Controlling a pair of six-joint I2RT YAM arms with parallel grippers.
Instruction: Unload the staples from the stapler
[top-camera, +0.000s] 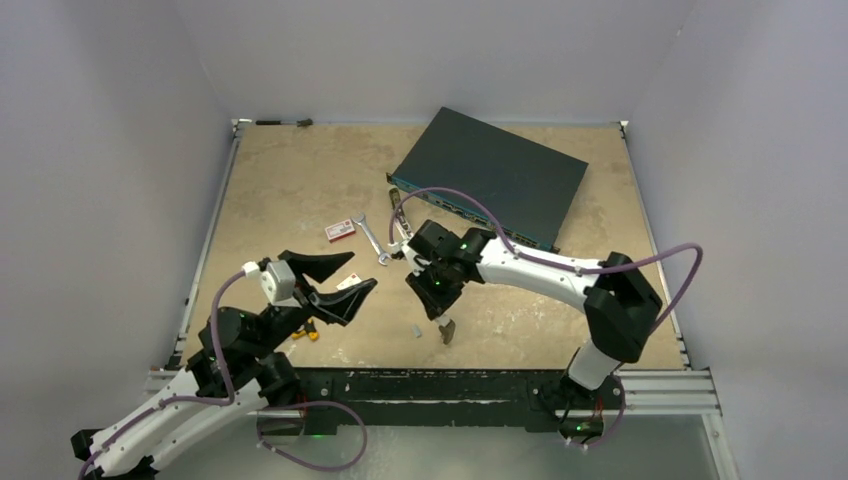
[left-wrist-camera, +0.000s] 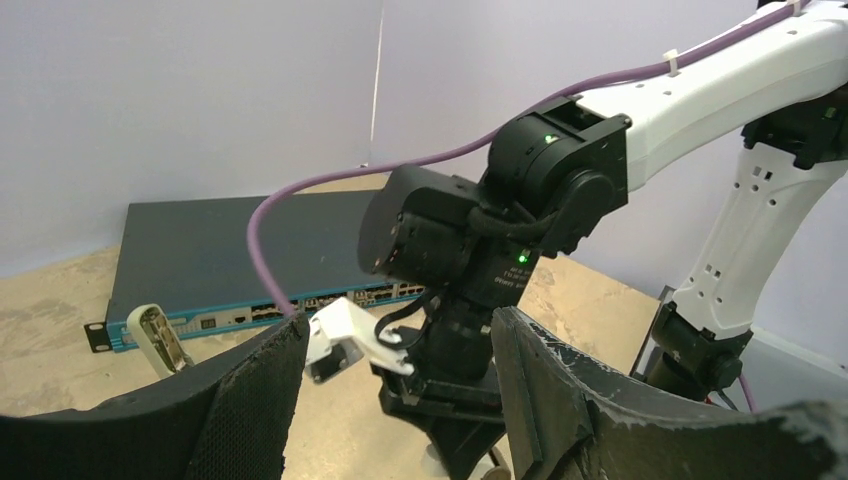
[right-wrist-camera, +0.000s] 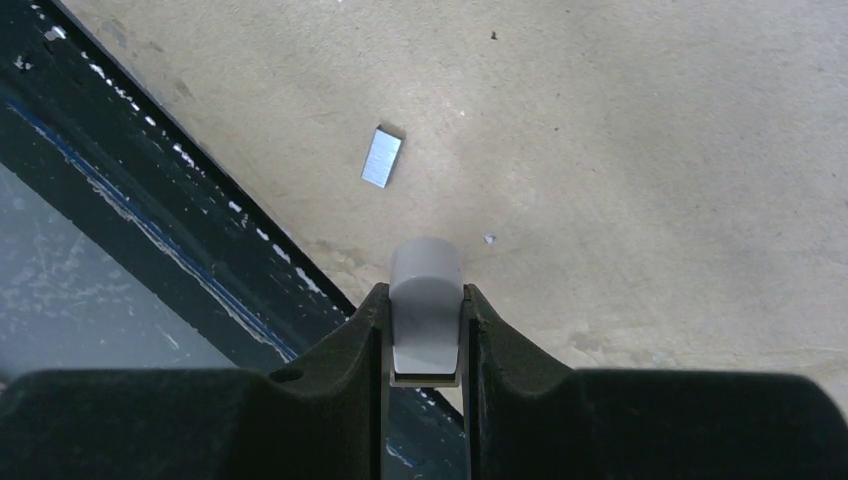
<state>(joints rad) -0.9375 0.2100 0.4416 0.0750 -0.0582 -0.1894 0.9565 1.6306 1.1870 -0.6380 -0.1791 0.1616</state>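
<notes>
The staple strip is out. My right gripper needs to swing outward next, turn toward the network switch and release the stapler on the tabletop in front of it.
My right gripper is shut on a small object, which shows a pale grey top, a thin dark layer and a silvery rim. It hangs tip-down just above the table near the front edge and looks dark in the top view. A short silvery strip of staples lies on the table beside it. A tiny silvery bit lies close to the held object's tip. My left gripper is open and empty, held above the table to the left and facing the right arm.
A dark network switch lies at the back. A wrench and a red-and-white box lie mid-table. A pale stubby piece with a silvery inside stands near the switch. A small white box is under the left fingers. The black front rail is just below the held object.
</notes>
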